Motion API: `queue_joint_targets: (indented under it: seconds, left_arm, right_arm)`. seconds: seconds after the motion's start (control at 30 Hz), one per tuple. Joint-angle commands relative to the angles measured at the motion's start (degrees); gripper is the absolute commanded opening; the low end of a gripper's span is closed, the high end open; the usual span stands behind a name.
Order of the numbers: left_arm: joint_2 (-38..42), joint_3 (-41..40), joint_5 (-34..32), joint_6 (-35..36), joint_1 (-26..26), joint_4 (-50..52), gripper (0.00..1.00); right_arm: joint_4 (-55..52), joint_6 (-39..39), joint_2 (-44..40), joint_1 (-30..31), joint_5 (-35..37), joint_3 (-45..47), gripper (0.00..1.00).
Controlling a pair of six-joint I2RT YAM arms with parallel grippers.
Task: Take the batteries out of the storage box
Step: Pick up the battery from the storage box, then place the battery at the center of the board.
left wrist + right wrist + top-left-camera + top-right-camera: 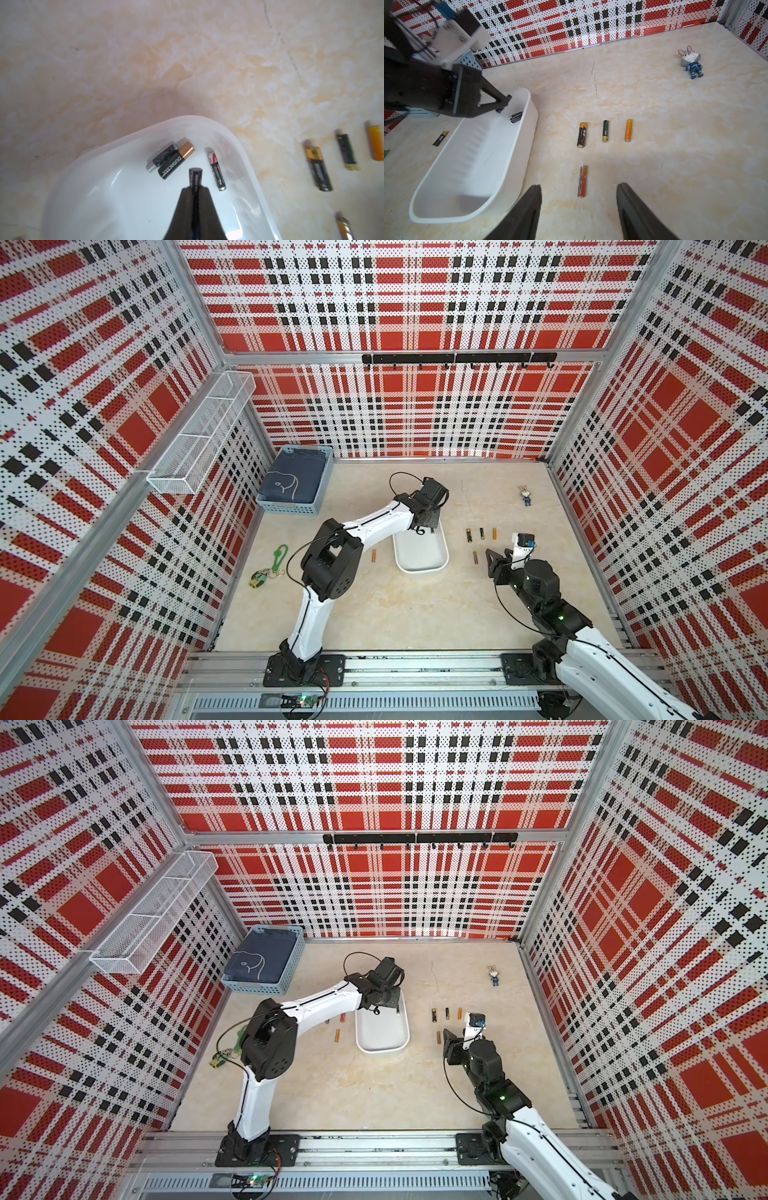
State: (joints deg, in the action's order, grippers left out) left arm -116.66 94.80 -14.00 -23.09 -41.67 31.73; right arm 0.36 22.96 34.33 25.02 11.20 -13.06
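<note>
My left gripper next lifts over the storage box's side, swings back toward the keychain to the bare tabletop [321,1036] beside the orange battery, then lowers and releases the black battery.
The white storage box [420,565] [382,1046] lies mid-table. My left gripper [195,188] [428,529] reaches into its far end, shut on a black battery [195,176] that pokes out past the fingertips. Three more batteries lie on the box floor: a black and gold one [176,163], a grey-ended one [162,154] and a red-marked one [216,168]. Right of the box, several batteries [582,134] [482,534] lie in a row on the table. My right gripper [579,185] [492,558] hovers open and empty over an orange-striped battery [582,180].
Left of the box, loose batteries [338,1036] [440,138] lie on the table. A light-blue basket [266,506] with dark cloth stands at the back left, a green keychain [279,553] at the left, a rabbit figurine [691,61] at the back right. A wire-mesh shelf [199,435] hangs on the left wall.
</note>
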Motion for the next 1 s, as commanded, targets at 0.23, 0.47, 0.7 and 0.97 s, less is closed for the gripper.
queue_joint_targets:
  seconds: [0.23,0.47,0.7,0.97]
  left_arm:
    - [25.1,-28.2,-1.5,-4.4,11.5,-1.3,0.00]
    - [32.2,-46.8,3.3,-3.4,22.1,-7.8,0.00]
    - [27.7,-49.2,4.0,-3.0,20.9,-11.1,0.00]
    - [22.2,-47.7,2.5,-2.3,18.0,-11.5,0.00]
  right_arm:
    - [1.0,-0.3,-0.8,0.5,0.3,0.6,0.65]
    - [1.3,-0.5,0.4,0.7,0.2,0.3,0.65]
    - [1.1,-1.1,0.9,0.7,-1.4,-0.6,0.65]
    - [-15.0,-4.9,24.0,9.0,-6.8,-27.9,0.61]
